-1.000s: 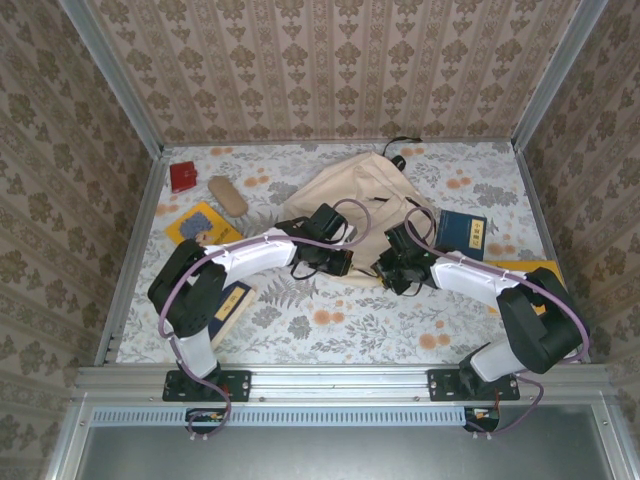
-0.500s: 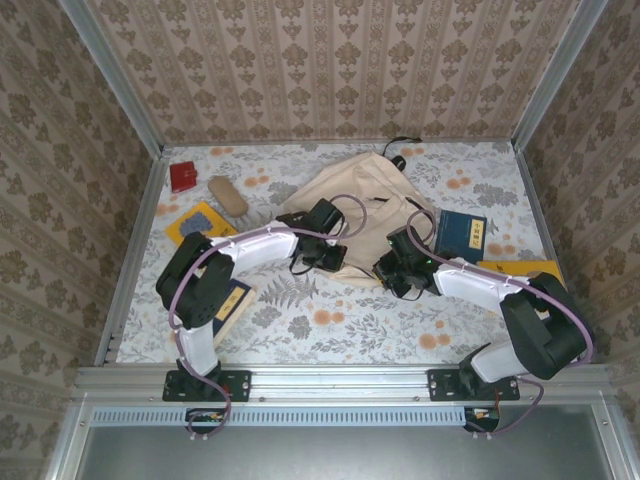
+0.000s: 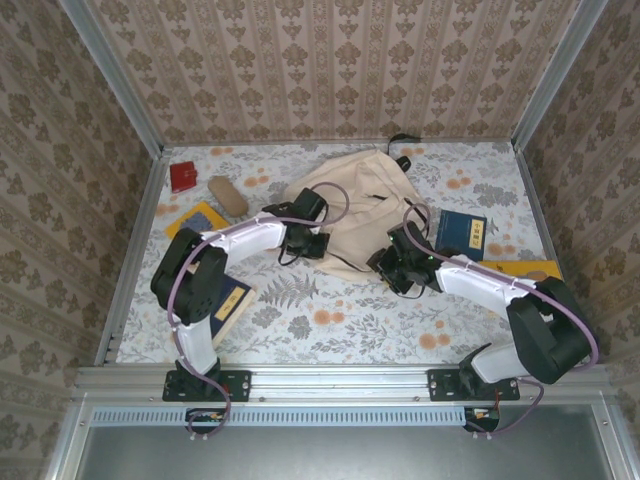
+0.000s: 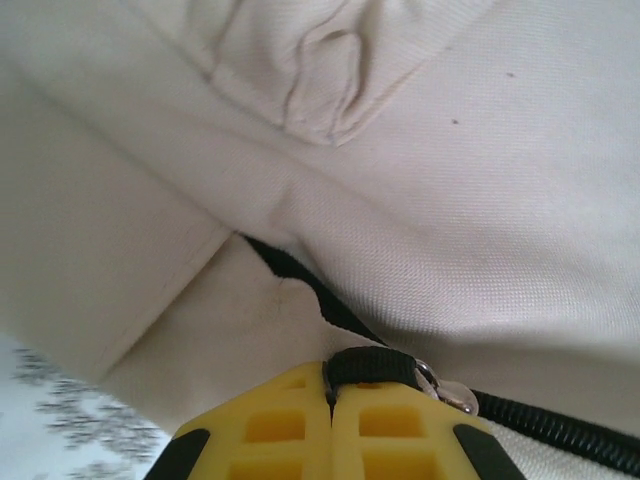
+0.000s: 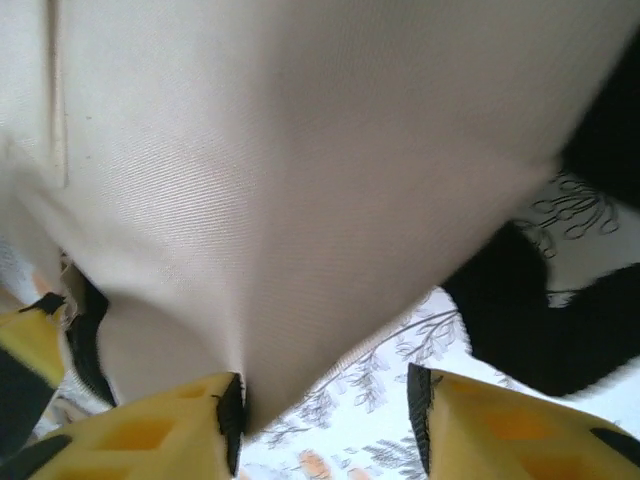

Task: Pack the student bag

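The left gripper pulls the loop along the dark zipper strip toward the tan pouch next and releases it. The strip continues outward of my gripper along the bag's edge.
The beige student bag [image 3: 352,200] lies crumpled at mid-table, its fabric [image 4: 450,190] close in front of the left wrist camera. My left gripper [image 3: 306,240] is at the bag's left front edge, its yellow fingers [image 4: 332,388] shut on the bag's black zipper pull loop [image 4: 372,366], with the dark zipper line [image 4: 300,280] running away from it. My right gripper [image 3: 391,266] is at the bag's right front edge and stands open [image 5: 325,412]. A fold of the bag's cloth [image 5: 300,200] hangs against its left finger, and a black strap [image 5: 560,320] lies to the right.
A red case [image 3: 183,176], a tan oblong pouch [image 3: 227,194] and a yellow book [image 3: 193,221] lie at the left. A dark blue book [image 3: 462,232] and a yellow one [image 3: 527,268] lie at the right. Another book [image 3: 229,301] sits beside the left arm.
My left gripper has moved back and to the left while holding the zipper pull, and the bag's front edge has shifted with it. The right gripper has barely moved.
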Controlling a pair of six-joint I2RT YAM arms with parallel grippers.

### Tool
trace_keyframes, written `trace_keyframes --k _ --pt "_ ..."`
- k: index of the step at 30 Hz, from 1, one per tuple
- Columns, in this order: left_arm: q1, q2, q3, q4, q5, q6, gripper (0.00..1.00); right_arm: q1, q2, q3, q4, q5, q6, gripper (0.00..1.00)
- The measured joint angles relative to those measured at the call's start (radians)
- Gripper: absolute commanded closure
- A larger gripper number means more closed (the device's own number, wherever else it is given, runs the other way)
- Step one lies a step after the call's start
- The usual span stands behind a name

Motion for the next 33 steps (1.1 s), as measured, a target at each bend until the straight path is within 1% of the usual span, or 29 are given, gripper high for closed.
trace_keyframes --k 2,4,10,11,12,13,14,16,18,20,23,28,33 --pt "0.026 0.000 0.002 -0.001 -0.022 0.003 1.00 0.000 -0.020 0.046 -0.039 -0.002 -0.050 0.28" --pt "0.050 0.000 0.003 -0.002 -0.037 0.007 1.00 0.000 -0.039 0.093 -0.069 -0.002 -0.103 0.25" --pt "0.148 0.000 0.005 -0.008 -0.059 0.021 1.00 -0.010 -0.049 0.223 -0.166 0.018 -0.270 0.22" --pt "0.169 -0.001 0.005 -0.008 -0.062 0.023 0.92 -0.013 -0.043 0.240 -0.181 0.023 -0.297 0.22" --pt "0.183 -0.002 0.005 -0.009 -0.064 0.026 0.82 -0.014 -0.033 0.256 -0.196 0.028 -0.316 0.22" --pt "0.204 -0.006 0.005 -0.010 -0.065 0.031 0.70 -0.015 -0.015 0.275 -0.209 0.034 -0.342 0.22" --pt "0.224 -0.011 0.005 -0.015 -0.067 0.033 0.61 -0.015 0.007 0.292 -0.218 0.037 -0.365 0.22" --pt "0.256 -0.030 0.005 -0.027 -0.067 0.031 0.47 -0.015 0.052 0.320 -0.230 0.039 -0.405 0.22" --pt "0.281 -0.064 0.005 -0.047 -0.070 0.018 0.38 -0.015 0.096 0.346 -0.244 0.039 -0.438 0.22" --pt "0.291 -0.121 -0.004 -0.063 -0.071 0.004 0.32 -0.015 0.132 0.364 -0.248 0.037 -0.463 0.22" --pt "0.291 -0.238 -0.044 -0.085 -0.078 -0.022 0.28 -0.013 0.169 0.380 -0.251 0.036 -0.487 0.22" --pt "0.291 -0.423 -0.188 -0.159 -0.109 -0.088 0.26 -0.010 0.220 0.405 -0.259 0.036 -0.497 0.22" --pt "0.291 -0.541 -0.377 -0.252 -0.139 -0.189 0.23 -0.006 0.259 0.421 -0.258 0.034 -0.497 0.22"
